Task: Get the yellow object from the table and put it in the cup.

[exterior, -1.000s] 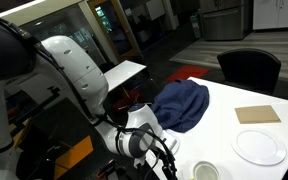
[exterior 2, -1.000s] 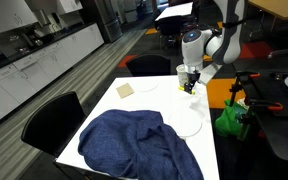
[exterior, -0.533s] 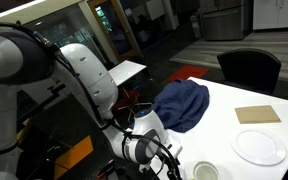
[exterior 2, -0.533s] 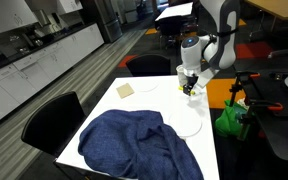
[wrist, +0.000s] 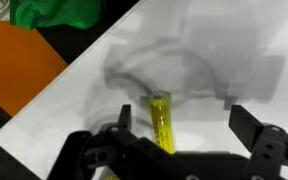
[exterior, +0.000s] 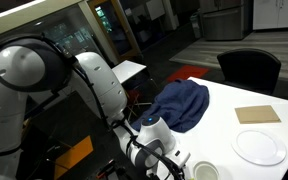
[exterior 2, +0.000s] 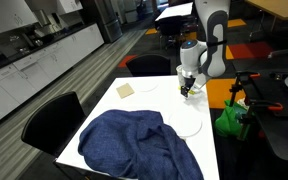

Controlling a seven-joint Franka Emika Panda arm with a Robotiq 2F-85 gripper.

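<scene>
Since the yellow stick already lies between my open fingers, I need to keep my gripper low where it stands and close it on the stick's exposed part (wrist: 162,121).
In the wrist view the yellow object (wrist: 161,120) is a thin bright-yellow stick lying on the white table (wrist: 224,50). My gripper (wrist: 184,125) is open, with one finger on each side of the stick, which lies nearer one finger. The fingers do not touch it. In both exterior views the gripper (exterior: 170,166) (exterior 2: 187,88) is low over the table's end, pointing down. The small white cup (exterior: 205,171) stands on the table right beside the gripper. The stick is hidden by the gripper in the first exterior view.
A blue cloth (exterior: 181,103) (exterior 2: 134,145) lies bunched on the table. A white plate (exterior: 259,147) (exterior 2: 187,122) and a tan square board (exterior: 257,114) (exterior 2: 125,89) also lie there. Black chairs (exterior: 249,68) stand around. A green object (exterior 2: 229,118) sits past the table's edge.
The arm has swung forward and lowered the gripper closer to the table top near the cup. The jaws stay open.
</scene>
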